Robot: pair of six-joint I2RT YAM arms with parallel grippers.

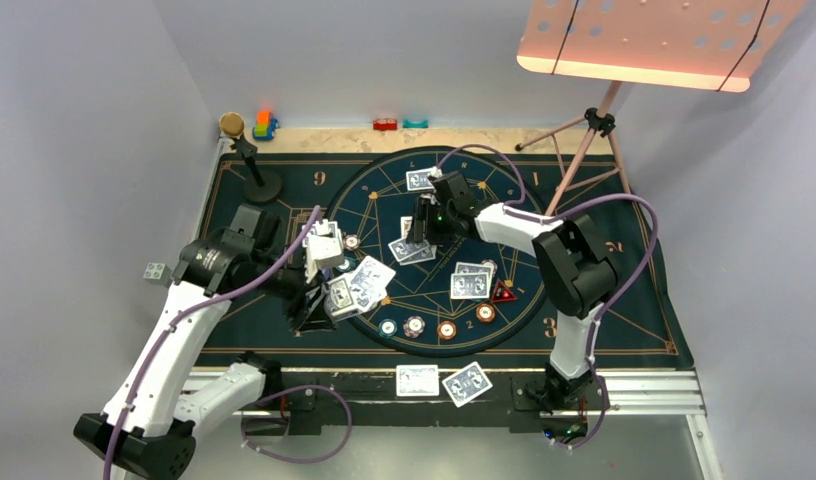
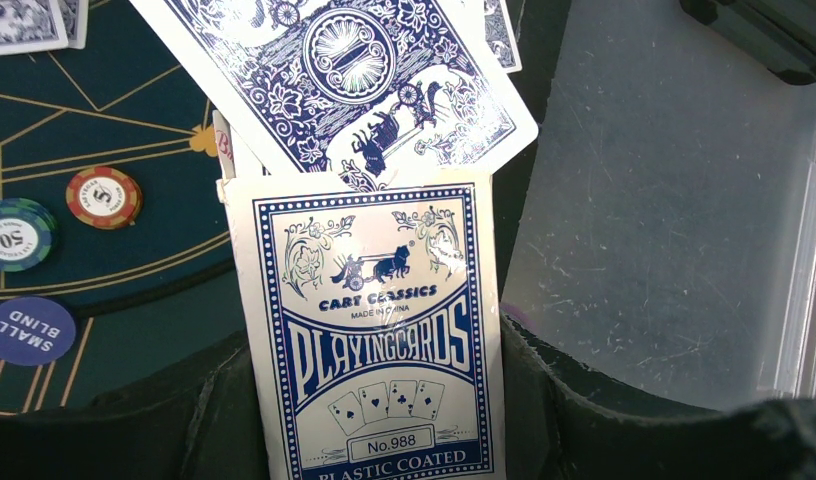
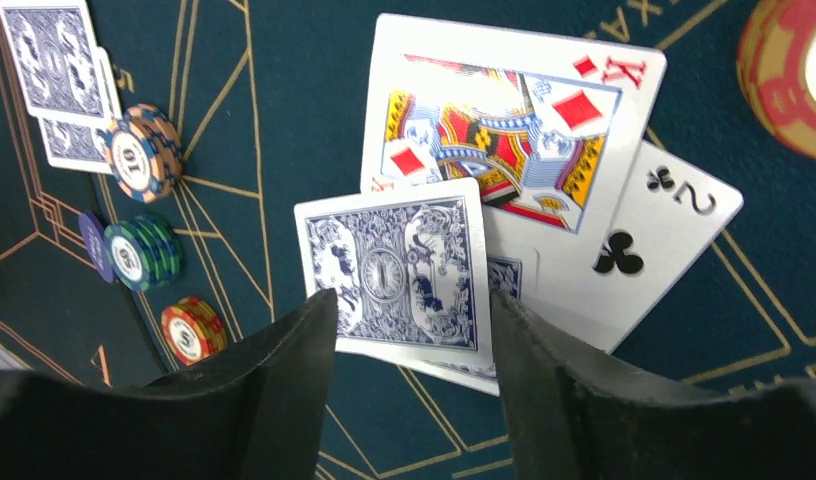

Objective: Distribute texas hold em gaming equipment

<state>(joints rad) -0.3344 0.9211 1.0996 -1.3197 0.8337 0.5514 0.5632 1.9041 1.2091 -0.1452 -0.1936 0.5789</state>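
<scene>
The mat's near edge beside the rail cards is bare, so my left gripper needs to move back and down over it next and let go of the playing card box [image 2: 369, 330].
My left gripper [image 1: 329, 295] is shut on a blue-and-white playing card box [image 2: 369, 330] over the mat's left side; a blue-backed card [image 2: 354, 70] shows past the box's far end. My right gripper [image 1: 421, 225] hovers open over the mat's centre. Its fingers [image 3: 314, 330] straddle a blue-backed card [image 3: 394, 265] lying on a face-up king of diamonds [image 3: 504, 120] and two of clubs [image 3: 664, 220]. Poker chips [image 1: 414, 325] lie in a row at the circle's near edge beside a red triangular marker [image 1: 502, 292]. Two cards [image 1: 417, 380] lie on the near rail.
The dark mat [image 1: 284, 200] covers the table. A black stand with a cork top [image 1: 249, 160] and toy blocks [image 1: 265, 125] stand at the back left. A music stand [image 1: 584, 150] stands at the back right. More cards lie at the far side [image 1: 420, 180] and the right [image 1: 471, 281].
</scene>
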